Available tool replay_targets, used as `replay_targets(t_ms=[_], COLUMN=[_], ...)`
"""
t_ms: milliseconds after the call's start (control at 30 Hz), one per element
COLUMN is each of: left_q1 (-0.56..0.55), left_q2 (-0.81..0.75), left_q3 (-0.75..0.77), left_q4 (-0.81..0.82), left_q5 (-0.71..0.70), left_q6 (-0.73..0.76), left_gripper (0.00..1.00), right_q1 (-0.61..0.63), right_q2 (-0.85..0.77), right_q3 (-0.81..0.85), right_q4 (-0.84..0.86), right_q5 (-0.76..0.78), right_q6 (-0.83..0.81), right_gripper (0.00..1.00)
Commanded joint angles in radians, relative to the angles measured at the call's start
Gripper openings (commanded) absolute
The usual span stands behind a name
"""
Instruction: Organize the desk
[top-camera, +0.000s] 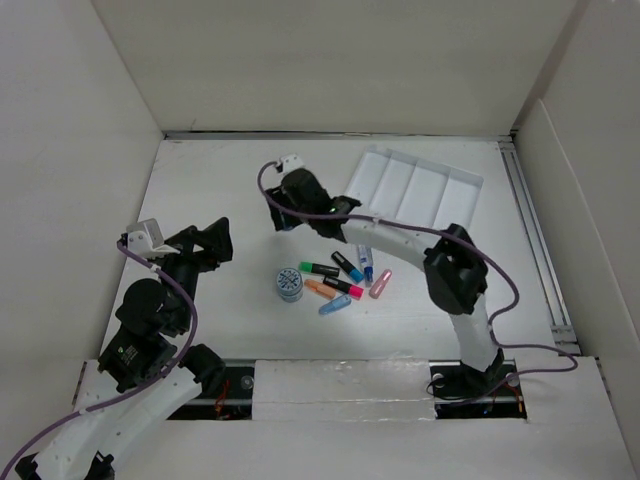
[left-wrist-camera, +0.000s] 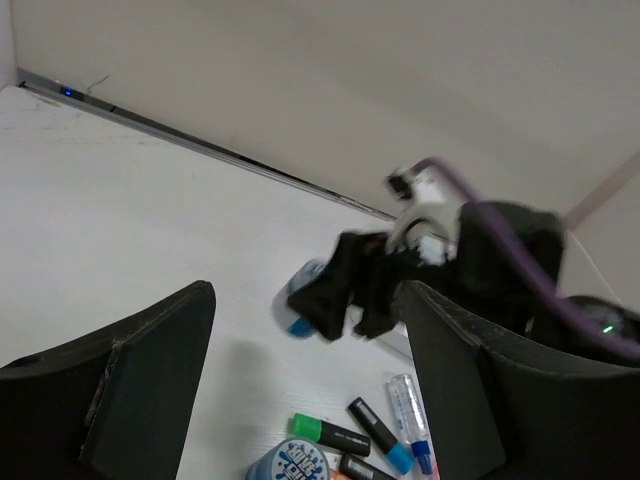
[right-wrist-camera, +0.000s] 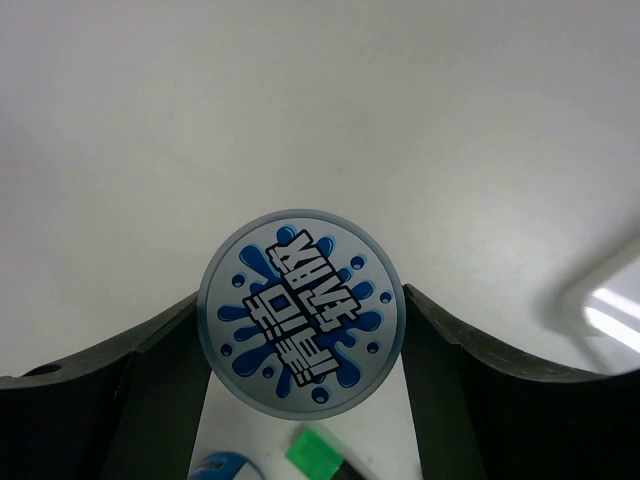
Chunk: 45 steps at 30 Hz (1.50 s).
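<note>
The robot's right gripper will carry the tin with the blue label outward and to the right in the top view, then down, and release it into the tray's nearest section (top-camera: 372, 170), which is empty.
My right gripper (top-camera: 283, 215) reaches over the white desk (top-camera: 210, 180) to its middle back. Its jaws press both sides of a round tin (right-wrist-camera: 302, 312) with a blue splash label. The left wrist view shows that tin (left-wrist-camera: 303, 276) under the right gripper's fingers. A second round tin (top-camera: 289, 284) stands on the desk beside a cluster of markers (top-camera: 340, 278). My left gripper (top-camera: 215, 243) hovers open to the left of them, nothing between its fingers.
A white compartmented tray (top-camera: 400, 185) lies at the back right with nothing in it. The marker cluster includes a green-capped one (top-camera: 318, 268), a blue-capped one (top-camera: 347, 265) and a pink pen (top-camera: 380, 284). White walls border the desk, and a metal rail (top-camera: 535, 240) runs along the right.
</note>
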Motion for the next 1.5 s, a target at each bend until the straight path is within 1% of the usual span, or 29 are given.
replay_targets(t_ms=[0,67,233,333,433,500,667,733,833,900,1000,1067,1200,1300,1400,1433,1467], left_q1=[0.004,0.004,0.004,0.004,0.004,0.004,0.004,0.004,0.004,0.004,0.004,0.004,0.004,0.004,0.004,0.004,0.004], left_q2=[-0.010,-0.012,-0.009,-0.006,-0.001,0.004,0.004,0.001,0.000,0.004,0.008,0.007,0.005,0.007,0.004,0.002,0.001], left_q3=[-0.013,-0.014,-0.016,-0.016,-0.017,-0.016,-0.016,-0.019,-0.019,-0.020,-0.019,-0.019,-0.022,-0.022,-0.020,-0.022,-0.020], left_q4=[0.050,0.048,0.053,0.053,0.056,0.054,0.053,0.053,0.056,0.057,0.057,0.057,0.057,0.057,0.056,0.056,0.056], left_q5=[0.028,0.028,0.037,0.040,0.039,0.037,0.033,0.031,0.030,0.031,0.034,0.031,0.028,0.025,0.019,0.017,0.017], left_q6=[0.015,0.015,0.015,0.015,0.015,0.016,0.018,0.019,0.021,0.021,0.022,0.022,0.022,0.024,0.022,0.022,0.022], left_gripper=[0.72,0.72,0.72,0.72,0.72,0.72,0.72,0.72,0.72,0.72,0.72,0.72,0.72,0.72,0.72,0.72,0.73], right_q1=[-0.173,-0.254,-0.374,-0.446,-0.498,-0.517,-0.555,-0.564,-0.565,-0.565,-0.574,-0.574,-0.583,-0.583,-0.583,-0.583,-0.592], right_q2=[-0.146,-0.160,-0.154,-0.102,-0.019,0.023,0.136,0.179,0.202,0.204,0.227,0.248,0.282,0.285,0.271,0.252,0.239], right_q3=[-0.013,-0.030,-0.042,0.005,0.100,0.174,0.280,0.348,0.355,0.343,0.346,0.376,0.396,0.396,0.392,0.383,0.374], right_q4=[0.133,0.120,0.116,0.106,0.064,0.034,0.016,-0.007,-0.021,0.000,0.004,-0.019,-0.032,-0.027,-0.021,-0.015,-0.007], right_q5=[-0.016,-0.024,-0.009,-0.021,-0.049,-0.061,-0.119,-0.098,-0.069,-0.070,-0.078,-0.073,-0.085,-0.081,-0.085,-0.090,-0.101], right_q6=[0.023,0.046,0.051,0.054,0.051,0.046,0.054,0.050,0.051,0.054,0.057,0.060,0.066,0.072,0.082,0.085,0.089], right_gripper=[0.42,0.42,0.43,0.43,0.42,0.42,0.43,0.42,0.43,0.43,0.49,0.51,0.60,0.69,0.86,0.98,1.00])
